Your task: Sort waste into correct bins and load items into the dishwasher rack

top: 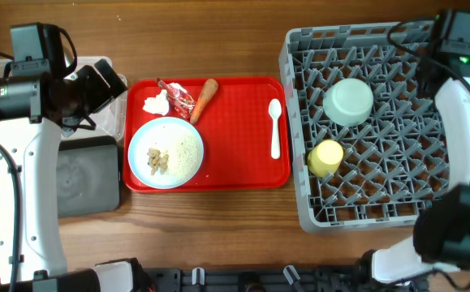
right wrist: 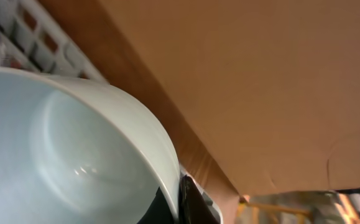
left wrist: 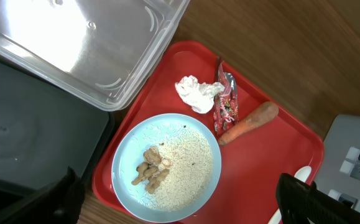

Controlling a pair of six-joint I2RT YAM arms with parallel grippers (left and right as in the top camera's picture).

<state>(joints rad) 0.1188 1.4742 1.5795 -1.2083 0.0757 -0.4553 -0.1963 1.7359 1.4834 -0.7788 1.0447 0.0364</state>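
Observation:
My right gripper holds the light-blue bowl by its rim and will next bring it down toward the free rack slots (top: 404, 79) beside the pale green bowl, then release the rim.
On the red serving tray (top: 243, 166) a light-blue plate (top: 140, 139) holds rice (top: 184, 152) and brown scraps (top: 158, 161). Behind it lie a white tissue (top: 157, 103), a red wrapper (top: 179, 97) and a carrot piece (top: 204, 99); a white spoon (top: 275, 128) lies to the right. My left gripper (left wrist: 180, 211) is open and empty above the clear tub's right end. My right gripper (right wrist: 183, 199) is shut on the rim of a light-blue bowl (right wrist: 74, 149) at the grey rack's (top: 299, 49) far right; the arm hides it from overhead.
A pale green bowl (top: 348, 101) and a yellow-green cup (top: 325, 156) sit in the rack. The clear tub (left wrist: 74, 37) stands at the far left, with the black tray (top: 88, 174) in front of it, both beside the red tray.

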